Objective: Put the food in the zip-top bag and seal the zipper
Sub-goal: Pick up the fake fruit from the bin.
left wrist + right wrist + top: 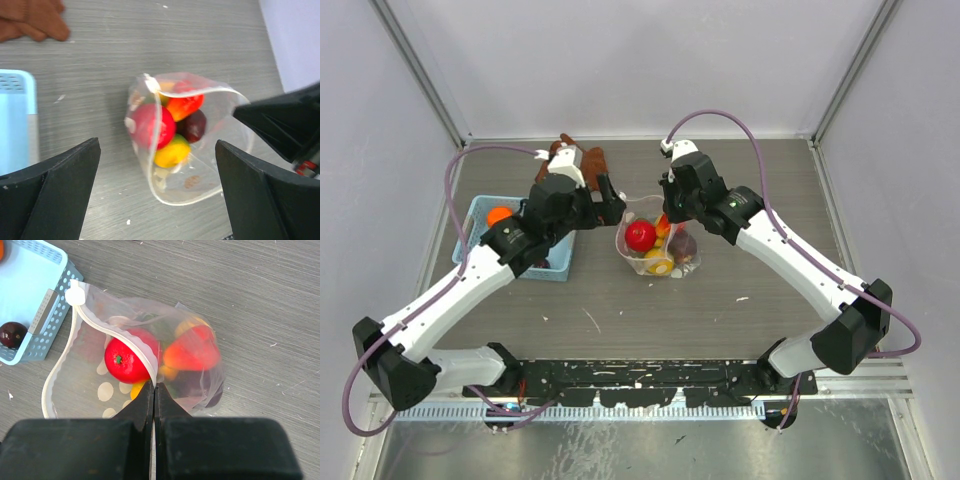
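Observation:
I should swing left in the top view and descend around the unbagged orange fruit [498,215] in the blue bin with my left gripper.
The zip-top bag [658,245] stands open mid-table with food inside: a red fruit [125,361], an orange-red piece [192,352], a yellow one [171,154] and a dark purple one [192,125]. My right gripper [154,385] is shut on the zipper [120,337] at the bag's mouth and holds that edge up; it shows in the top view [668,205] at the bag's far side. My left gripper [157,195] is open and empty above the bag's left side [610,200]. An orange fruit [499,215] and a dark purple fruit [12,334] lie in the blue basket.
The light-blue basket [480,215] sits left of the bag, under my left arm. A brown cloth [582,160] lies at the back of the table behind the left gripper. White walls close in the table's sides and back.

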